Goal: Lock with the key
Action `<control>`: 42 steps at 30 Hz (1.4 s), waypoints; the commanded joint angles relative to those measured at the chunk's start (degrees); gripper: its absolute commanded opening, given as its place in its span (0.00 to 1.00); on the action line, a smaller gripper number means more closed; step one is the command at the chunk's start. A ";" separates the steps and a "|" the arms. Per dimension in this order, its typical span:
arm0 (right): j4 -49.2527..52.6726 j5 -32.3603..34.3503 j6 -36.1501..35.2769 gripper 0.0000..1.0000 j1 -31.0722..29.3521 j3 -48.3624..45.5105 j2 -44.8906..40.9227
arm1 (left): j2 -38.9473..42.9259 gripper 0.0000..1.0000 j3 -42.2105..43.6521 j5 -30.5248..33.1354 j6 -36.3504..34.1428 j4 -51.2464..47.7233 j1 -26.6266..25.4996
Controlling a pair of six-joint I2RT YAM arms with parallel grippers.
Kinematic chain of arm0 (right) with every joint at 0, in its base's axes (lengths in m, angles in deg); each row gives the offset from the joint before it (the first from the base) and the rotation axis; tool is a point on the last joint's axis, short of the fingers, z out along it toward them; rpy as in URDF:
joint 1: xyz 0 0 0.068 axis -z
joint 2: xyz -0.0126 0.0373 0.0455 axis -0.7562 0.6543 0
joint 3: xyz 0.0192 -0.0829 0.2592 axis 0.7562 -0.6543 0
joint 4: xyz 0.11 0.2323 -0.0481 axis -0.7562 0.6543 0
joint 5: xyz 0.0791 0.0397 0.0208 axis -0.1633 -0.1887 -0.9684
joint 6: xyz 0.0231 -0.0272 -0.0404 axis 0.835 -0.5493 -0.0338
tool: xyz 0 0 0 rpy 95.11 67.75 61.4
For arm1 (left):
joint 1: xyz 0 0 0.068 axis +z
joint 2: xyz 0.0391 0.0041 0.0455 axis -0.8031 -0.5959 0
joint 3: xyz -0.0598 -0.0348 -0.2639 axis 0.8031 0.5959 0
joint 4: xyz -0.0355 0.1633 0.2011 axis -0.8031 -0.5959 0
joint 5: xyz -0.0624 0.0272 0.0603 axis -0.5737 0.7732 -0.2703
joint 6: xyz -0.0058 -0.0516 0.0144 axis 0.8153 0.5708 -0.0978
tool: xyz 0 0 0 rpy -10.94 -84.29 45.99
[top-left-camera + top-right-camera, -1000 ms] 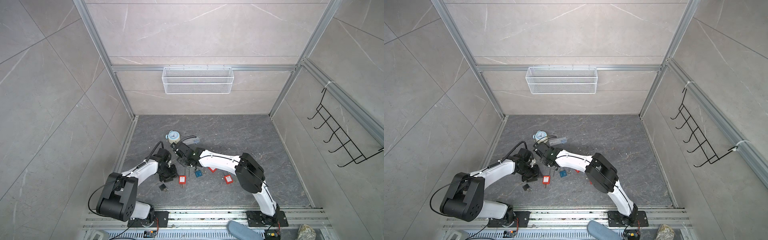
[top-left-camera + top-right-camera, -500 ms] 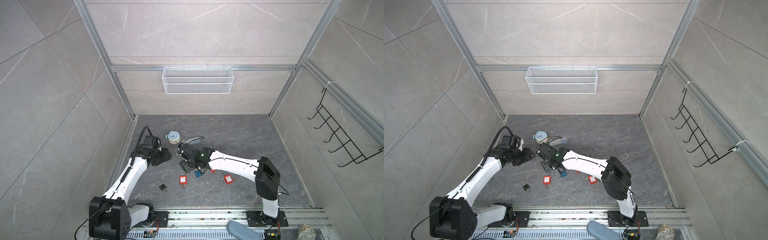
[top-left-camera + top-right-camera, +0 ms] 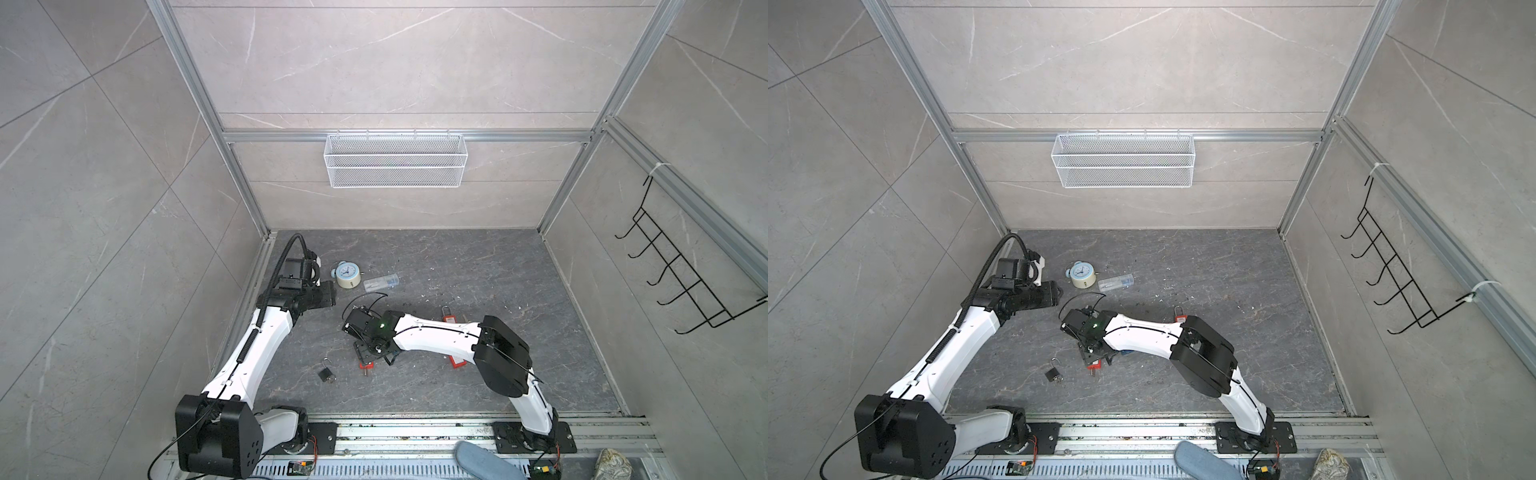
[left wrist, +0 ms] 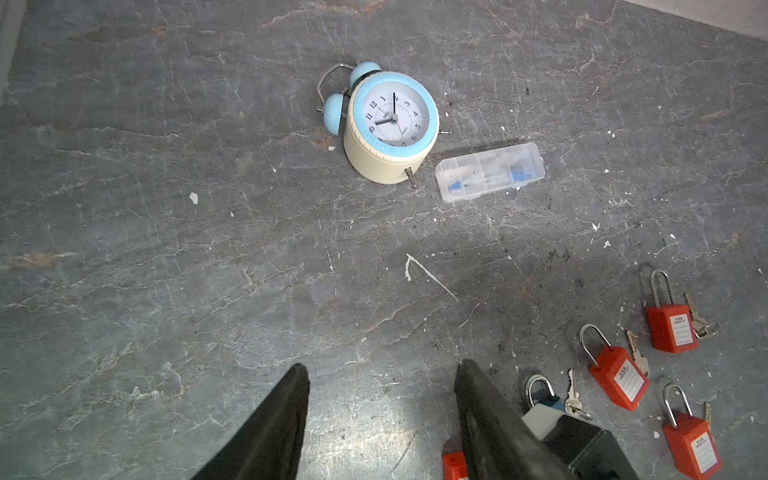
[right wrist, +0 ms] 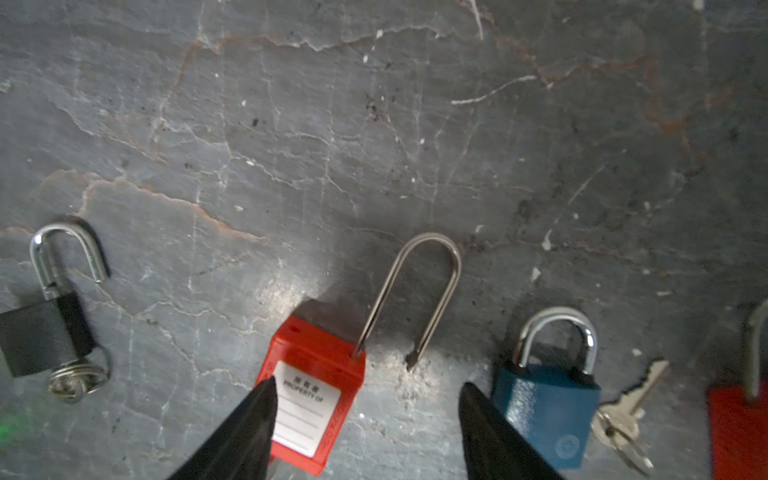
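Observation:
The red padlock lies slanted between my fingers, so my right gripper next has to turn and move down and back onto the red padlock's labelled body (image 3: 365, 365) (image 5: 310, 400) to close on its sides.
A red padlock (image 5: 316, 386) lies on the floor with its long shackle (image 5: 419, 291) swung out of the body. My right gripper (image 5: 365, 388) hangs open just above it, one finger (image 5: 257, 415) over the lock's label and nothing between the jaws. Both top views show this gripper (image 3: 365, 357) pointing down at the red padlock (image 3: 1093, 365). A blue padlock (image 5: 548, 399) with a key (image 5: 631, 403) on a ring lies beside it. My left gripper (image 4: 382, 368) is open and empty, raised at the back left (image 3: 328, 297).
A black padlock (image 3: 327, 375) with an open shackle lies near the front. More red padlocks (image 4: 619, 378) with keys lie to the right. An alarm clock (image 3: 347, 275) and a clear plastic case (image 3: 381, 282) sit at the back. A wire basket (image 3: 395, 166) hangs on the back wall.
My left arm pulled back from the padlocks toward the clock and its gripper opened. My right gripper moved toward the front, over the red padlock, and opened wider.

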 commanded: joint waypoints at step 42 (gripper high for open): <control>-7.61 4.85 -25.52 0.29 -1.10 -9.89 -9.23 | 12.65 1.00 10.02 0.54 -9.42 10.80 -0.04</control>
